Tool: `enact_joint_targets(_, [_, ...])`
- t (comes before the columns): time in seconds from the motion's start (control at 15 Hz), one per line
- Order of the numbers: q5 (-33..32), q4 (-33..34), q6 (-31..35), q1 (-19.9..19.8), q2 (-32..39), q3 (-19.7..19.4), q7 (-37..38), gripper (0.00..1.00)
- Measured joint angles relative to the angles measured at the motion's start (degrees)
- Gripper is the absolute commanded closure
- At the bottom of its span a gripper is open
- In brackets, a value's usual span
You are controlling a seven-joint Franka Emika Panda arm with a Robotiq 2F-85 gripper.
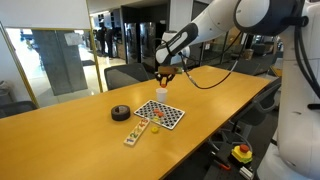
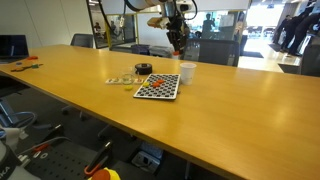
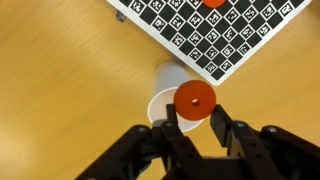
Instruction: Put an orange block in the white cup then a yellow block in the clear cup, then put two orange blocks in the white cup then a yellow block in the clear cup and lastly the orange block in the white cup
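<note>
Next, my gripper shifts toward the middle of the opening (image 1: 161, 91) (image 3: 175, 109), lowers and releases the orange block, because the block hangs over the white cup's rim.
In the wrist view my gripper (image 3: 193, 118) is shut on an orange block (image 3: 195, 99), a flat round piece with a small hole. It hangs just above the white cup (image 3: 163, 92), over the cup's right rim. The cup stands on the wooden table beside the checkered board (image 3: 215, 35). Another orange block (image 3: 212, 3) lies on the board at the top edge. In both exterior views the gripper (image 1: 165, 75) (image 2: 178, 45) hovers over the white cup (image 1: 161, 96) (image 2: 187, 71). The white cup and the orange blocks are on and beside the checkered board.
A black tape roll (image 1: 121, 112) (image 2: 144, 69) lies near the checkered board (image 1: 160, 112) (image 2: 160, 87). A light strip with small coloured pieces (image 1: 140, 131) (image 2: 125, 81) sits beside the board. Chairs stand around the long wooden table (image 1: 60, 135).
</note>
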Motion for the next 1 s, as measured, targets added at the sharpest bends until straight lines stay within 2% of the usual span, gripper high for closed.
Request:
enact_joint_targets(0.87, [4.07, 13.33, -4.13, -3.7, 12.35, 0.37, -4.52, 0.79])
enact_joint_targets(0.93, [4.2, 14.32, -4.51, -3.93, 13.14, 0.43, -4.67, 0.36])
enact_joint_targets(1.0, [4.26, 15.16, -4.77, -4.12, 13.81, 0.46, -4.75, 0.35])
